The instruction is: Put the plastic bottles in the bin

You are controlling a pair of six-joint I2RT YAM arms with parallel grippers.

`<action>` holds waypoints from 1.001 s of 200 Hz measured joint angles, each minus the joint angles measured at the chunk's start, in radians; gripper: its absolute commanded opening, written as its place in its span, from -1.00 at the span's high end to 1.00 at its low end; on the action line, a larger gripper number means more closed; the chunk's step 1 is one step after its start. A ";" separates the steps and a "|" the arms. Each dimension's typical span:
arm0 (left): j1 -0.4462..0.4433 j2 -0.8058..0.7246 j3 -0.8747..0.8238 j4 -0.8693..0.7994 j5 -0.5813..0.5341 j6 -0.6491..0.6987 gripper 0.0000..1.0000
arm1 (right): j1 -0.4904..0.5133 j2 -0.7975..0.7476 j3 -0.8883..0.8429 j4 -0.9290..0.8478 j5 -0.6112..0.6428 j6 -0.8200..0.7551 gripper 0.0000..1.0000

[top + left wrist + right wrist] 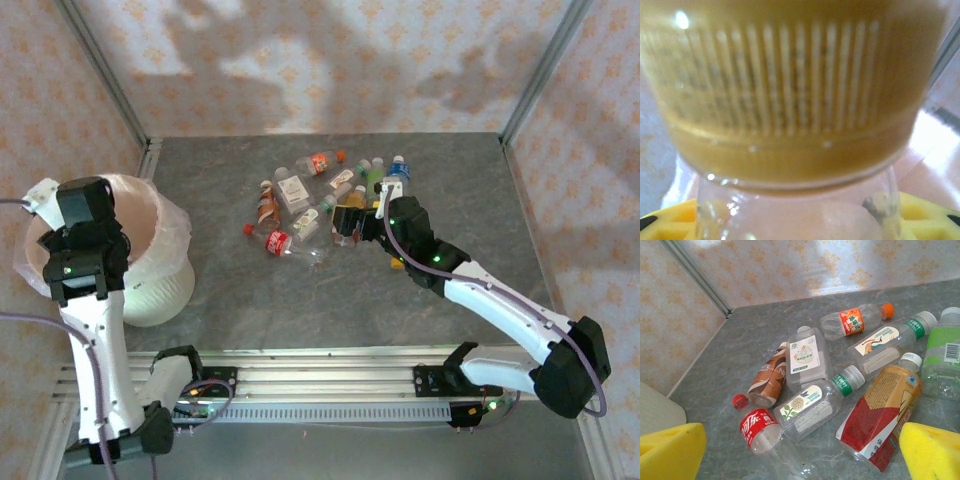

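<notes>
I will lower my left gripper next toward the pale bin's opening (143,222) below it. I will let go of the bottle's clear neck inside the bin's bag-lined rim.
My left gripper (85,268) hangs over the near rim of the pale bin (155,290) with its thin bag lining. In the left wrist view it is shut on the clear neck of a plastic bottle (790,210), whose amber ribbed cap (790,100) looms close to the lens, between yellow pads (670,220). My right gripper (350,230) stands open just above the pile of plastic bottles (310,200). Between its yellow pads (670,455) lie a red-labelled cola bottle (760,427), a clear bottle with a green neck band (812,405) and a red-and-gold labelled bottle (880,420).
The red cap (740,400) by the brown-labelled bottle (767,377) is on the cola bottle. An orange-capped bottle (855,321) and a green-labelled one (945,352) lie further back. Patterned walls and metal corner posts (115,90) close in the grey table (240,300).
</notes>
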State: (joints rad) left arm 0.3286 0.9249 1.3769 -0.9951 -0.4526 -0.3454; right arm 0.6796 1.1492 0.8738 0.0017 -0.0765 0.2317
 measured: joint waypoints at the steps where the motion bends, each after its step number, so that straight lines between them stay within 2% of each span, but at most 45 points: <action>1: 0.013 0.000 -0.006 0.000 0.013 -0.001 0.11 | 0.000 0.000 0.000 0.000 0.000 0.000 -0.99; 32: 0.179 0.002 -0.068 -0.002 0.234 -0.034 0.11 | 0.000 0.000 0.000 0.000 -0.003 -0.001 -0.99; 59: 0.198 0.007 -0.100 -0.004 0.312 -0.056 0.10 | 0.000 0.001 0.000 0.000 -0.003 0.002 -0.99; 124: 0.198 -0.003 -0.201 0.002 0.315 -0.089 -0.14 | 0.000 0.026 0.009 -0.003 -0.012 0.011 -1.00; 150: 0.198 -0.016 -0.209 0.012 0.316 -0.101 -0.40 | 0.000 0.047 0.027 -0.006 -0.014 0.019 -1.00; 200: 0.198 -0.016 -0.206 0.011 0.320 -0.099 -0.52 | 0.000 0.061 0.029 -0.013 -0.014 0.030 -1.00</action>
State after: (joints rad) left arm 0.5262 0.9092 1.1706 -0.9836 -0.1326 -0.4446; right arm 0.6796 1.2106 0.9028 -0.0109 -0.0910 0.2619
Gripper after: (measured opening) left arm 0.745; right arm 0.999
